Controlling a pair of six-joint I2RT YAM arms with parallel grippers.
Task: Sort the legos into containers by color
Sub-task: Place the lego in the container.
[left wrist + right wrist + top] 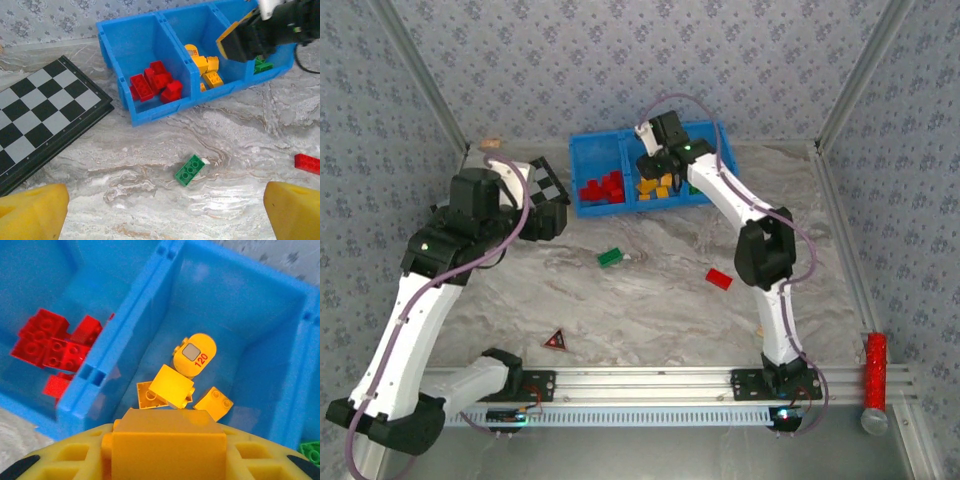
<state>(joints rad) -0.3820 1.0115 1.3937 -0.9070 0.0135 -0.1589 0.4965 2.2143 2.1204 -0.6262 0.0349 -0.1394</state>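
The robot's right gripper will next go down into the tray's middle compartment [175,396] below it and let go of the yellow brick [167,445] there, since other yellow bricks are already inside.
The blue three-compartment tray [590,150] [115,40] [125,335] stands at the back. Red bricks [602,188] [155,85] [50,342] lie in its left compartment, yellow ones [207,70] [172,385] in the middle, and a green one [261,65] on the right. My right gripper [660,165] [167,455] hangs over the middle compartment, shut on a yellow brick [167,445]. A green brick [611,257] [190,170] and a red brick [719,279] [307,163] lie loose on the table. My left gripper [545,215] [165,215] is open above the table, short of the green brick.
A black-and-white checkered board [552,185] [40,110] lies left of the tray, partly under my left arm. A small dark red triangle [556,341] sits near the front rail. A red cylinder [875,365] lies at the right edge, and a tan block [490,144] at the back left.
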